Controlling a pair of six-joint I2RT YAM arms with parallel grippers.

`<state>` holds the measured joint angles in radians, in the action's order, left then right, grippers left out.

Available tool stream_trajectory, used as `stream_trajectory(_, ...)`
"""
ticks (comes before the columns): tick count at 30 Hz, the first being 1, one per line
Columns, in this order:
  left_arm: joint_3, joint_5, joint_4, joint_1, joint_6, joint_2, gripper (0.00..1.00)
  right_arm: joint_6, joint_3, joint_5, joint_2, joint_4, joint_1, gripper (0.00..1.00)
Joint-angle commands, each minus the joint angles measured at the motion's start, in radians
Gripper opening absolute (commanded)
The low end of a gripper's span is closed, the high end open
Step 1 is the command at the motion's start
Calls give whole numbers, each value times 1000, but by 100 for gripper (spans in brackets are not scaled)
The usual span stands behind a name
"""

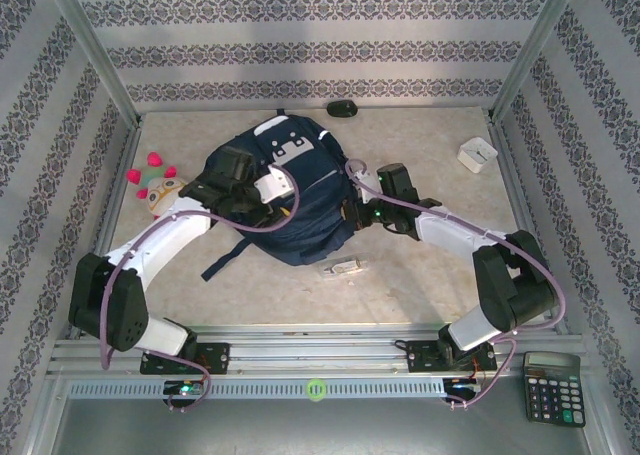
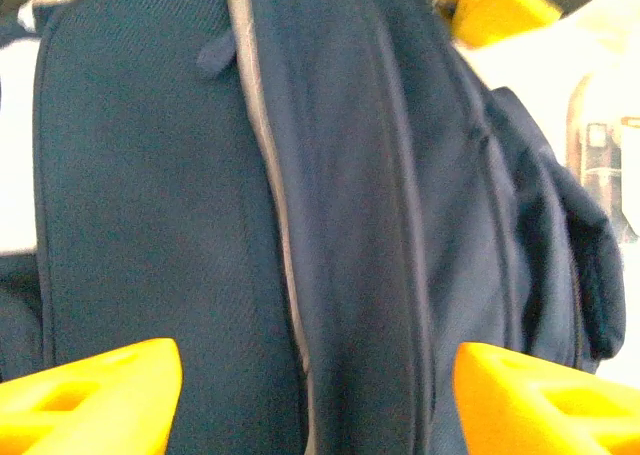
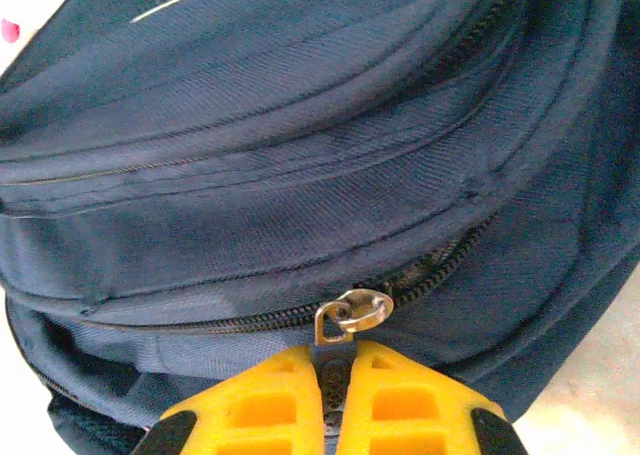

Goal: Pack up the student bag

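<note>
My right gripper will move outward along the zipper's part past the metal slider, as the zipper's teeth continue that way, but the dark zipper pull will slip out of its fingers before they open.
The student bag (image 1: 300, 190) is a navy-blue backpack lying flat in the middle of the table. My left gripper (image 1: 238, 187) hovers over its left half. In the left wrist view this gripper (image 2: 318, 363) is open, its yellow fingers (image 2: 90, 395) wide apart over the bag's fabric (image 2: 150, 195) and a light stripe, holding nothing. My right gripper (image 1: 352, 213) is at the bag's right edge. In the right wrist view it (image 3: 335, 365) is shut on the dark zipper pull, just below the metal slider (image 3: 352, 313) on the bag's zipper (image 3: 200, 323).
A plush toy with pink and red bits (image 1: 155, 187) lies left of the bag. There is a white box (image 1: 477, 154) at the back right and a small black object (image 1: 342, 108) by the back wall. A small white item (image 1: 343, 268) lies in front of the bag. A calculator (image 1: 552, 387) sits at the near right.
</note>
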<state>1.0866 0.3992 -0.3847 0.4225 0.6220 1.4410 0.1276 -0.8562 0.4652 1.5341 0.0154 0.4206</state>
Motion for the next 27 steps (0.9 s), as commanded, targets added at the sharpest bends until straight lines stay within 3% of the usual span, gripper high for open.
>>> stream_trajectory(1,27,-167,145,153,-104,22,78,6,14,-2,-37,-18,20,0)
stream_trajectory(6,83,-270,211,243,-181,170,81,15,16,-1,-45,-26,21,0)
stream_trajectory(9,94,-277,231,252,-197,231,75,23,15,8,-49,-34,17,0)
stream_trajectory(15,48,-323,291,252,-204,276,39,44,27,28,-56,-56,6,0)
stream_trajectory(17,31,-286,279,247,-175,257,16,59,38,35,-59,-69,-11,0)
stream_trajectory(19,7,-218,260,235,-139,221,4,67,43,32,-61,-74,-31,0)
stream_trajectory(23,-37,-9,170,197,-33,119,0,85,35,20,-31,-83,-87,0)
stream_trajectory(27,-67,102,73,177,72,42,0,139,8,4,37,-153,-148,0)
